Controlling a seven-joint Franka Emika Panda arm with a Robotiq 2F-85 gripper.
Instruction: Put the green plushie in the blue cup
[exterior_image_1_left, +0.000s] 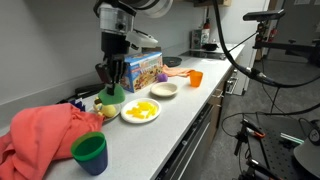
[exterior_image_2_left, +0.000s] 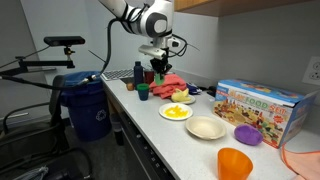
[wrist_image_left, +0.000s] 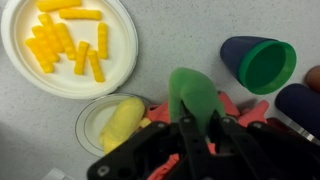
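Note:
The blue cup stands apart from the plushie (exterior_image_1_left: 113, 96). I will move my gripper to the right in the wrist view, lower it over the cup's opening (exterior_image_1_left: 89, 147), and let go.
My gripper (wrist_image_left: 200, 128) is shut on the green plushie (wrist_image_left: 193, 92), which sticks out from between the fingers. The blue cup (wrist_image_left: 260, 62), green inside, stands upright to the right of the plushie in the wrist view, apart from it. In an exterior view the gripper (exterior_image_1_left: 108, 84) holds the plushie (exterior_image_1_left: 113, 96) well above the counter beside the yellow-food plate, and the blue cup (exterior_image_1_left: 90, 152) stands nearer the camera. The gripper (exterior_image_2_left: 157, 77) and cup (exterior_image_2_left: 143, 92) also show in the other exterior view.
A white plate of yellow fries (wrist_image_left: 70, 45), a small glass dish holding a yellow piece (wrist_image_left: 118, 122) and a red cloth (exterior_image_1_left: 45, 135) lie close by. A toy-food box (exterior_image_1_left: 142, 68), a white bowl (exterior_image_1_left: 165, 89) and an orange cup (exterior_image_1_left: 195, 78) stand farther along. A blue bin (exterior_image_2_left: 85, 105) stands beside the counter.

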